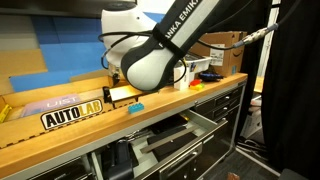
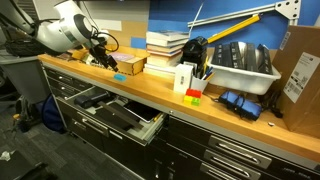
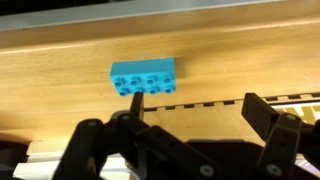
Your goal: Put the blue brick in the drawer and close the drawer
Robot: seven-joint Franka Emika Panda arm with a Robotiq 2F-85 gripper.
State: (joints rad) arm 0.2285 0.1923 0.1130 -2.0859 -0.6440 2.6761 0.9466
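Observation:
The blue brick (image 1: 136, 108) (image 3: 143, 77) is below my gripper's fingers, toward the left in the wrist view, so next I will move my gripper to that side and lower it over the brick.
The blue brick (image 3: 143, 77) is a small cyan studded block lying on the wooden countertop (image 3: 220, 50). It also shows in both exterior views (image 1: 135, 104) (image 2: 121, 75). My gripper (image 3: 200, 112) is open and empty. It hovers just above the counter, with one finger close to the brick and the brick outside the jaws. The gripper shows at the arm's end in an exterior view (image 2: 103, 55). The drawer (image 2: 125, 118) stands pulled out below the counter, with pale grey sides and dark things inside, and shows in the other exterior view too (image 1: 175, 135).
An AUTOLAB sign (image 1: 72, 115) stands on the counter. A blue box (image 2: 131, 66), stacked books (image 2: 165, 45), a white carton (image 2: 184, 78), small coloured blocks (image 2: 193, 96), a white bin (image 2: 245, 68) and a cardboard box (image 2: 300, 75) sit further along the counter.

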